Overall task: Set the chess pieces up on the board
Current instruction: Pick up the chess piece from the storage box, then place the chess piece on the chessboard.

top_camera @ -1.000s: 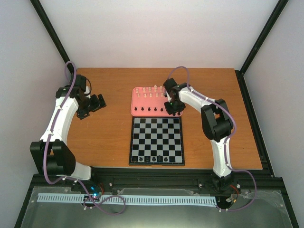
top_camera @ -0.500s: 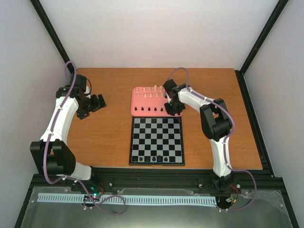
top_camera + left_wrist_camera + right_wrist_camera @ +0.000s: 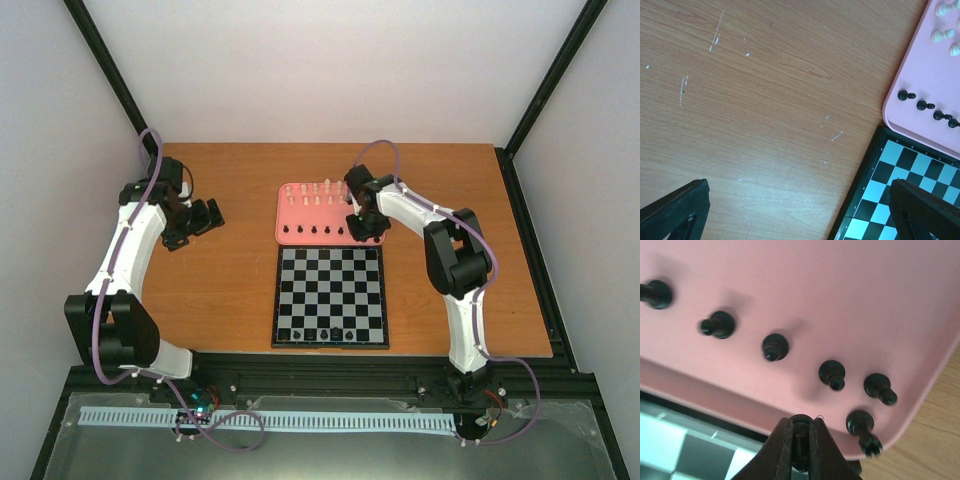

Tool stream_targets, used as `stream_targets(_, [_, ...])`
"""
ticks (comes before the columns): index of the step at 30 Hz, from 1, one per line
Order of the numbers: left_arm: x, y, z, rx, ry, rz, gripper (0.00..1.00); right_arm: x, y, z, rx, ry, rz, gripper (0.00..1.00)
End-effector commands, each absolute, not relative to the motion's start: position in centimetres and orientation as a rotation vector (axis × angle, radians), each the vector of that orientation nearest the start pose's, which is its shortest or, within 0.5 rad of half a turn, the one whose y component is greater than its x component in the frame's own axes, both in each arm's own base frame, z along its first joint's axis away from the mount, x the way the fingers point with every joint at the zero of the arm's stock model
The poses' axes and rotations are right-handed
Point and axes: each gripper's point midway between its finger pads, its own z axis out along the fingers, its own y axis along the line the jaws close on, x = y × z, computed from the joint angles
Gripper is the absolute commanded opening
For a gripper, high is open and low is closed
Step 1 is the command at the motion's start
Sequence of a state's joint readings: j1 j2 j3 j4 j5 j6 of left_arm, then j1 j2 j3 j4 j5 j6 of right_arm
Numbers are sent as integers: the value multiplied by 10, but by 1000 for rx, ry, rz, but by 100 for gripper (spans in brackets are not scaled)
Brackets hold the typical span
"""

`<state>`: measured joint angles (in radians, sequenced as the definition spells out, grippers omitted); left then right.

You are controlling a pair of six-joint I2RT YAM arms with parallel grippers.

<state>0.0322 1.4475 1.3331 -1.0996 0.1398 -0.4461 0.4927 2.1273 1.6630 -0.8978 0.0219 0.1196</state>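
The robot's right gripper should lift the black piece back across the board [image 3: 330, 290], then lower it to the near row, because free squares remain there beside the row's black pieces.
The board [image 3: 330, 290] lies at the table's middle, with several black chess pieces [image 3: 325, 333] along its near row. Behind it a pink tray [image 3: 300, 212] holds cream-white pieces [image 3: 318, 190] and a row of black pieces [image 3: 314, 231]. My right gripper [image 3: 362, 232] is down at the tray's near right corner. In the right wrist view it [image 3: 801, 440] is shut on a black piece [image 3: 801, 422] that stands by the tray's rim, with several other black pieces [image 3: 775, 346] beyond. My left gripper [image 3: 205, 215] hovers open over bare wood, left of the tray, holding nothing.
In the left wrist view the board's corner [image 3: 900, 185] and the tray's edge [image 3: 920, 65] lie to the right, with black pieces [image 3: 925, 105] in a line and white pieces [image 3: 943, 35] above. Black frame posts stand at the table's far corners.
My right gripper's fingers have closed onto a black piece at the tray's near right corner. The left arm has not moved.
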Motion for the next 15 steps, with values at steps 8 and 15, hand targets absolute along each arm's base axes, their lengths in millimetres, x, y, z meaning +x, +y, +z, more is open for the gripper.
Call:
stream_targets(8, [328, -21, 194, -554, 2710, -343, 100, 299, 228, 118, -606, 2829, 131, 3])
stream_targets(15, [323, -25, 192, -541, 2709, -355, 100, 184, 224, 104, -669, 2922, 203, 3])
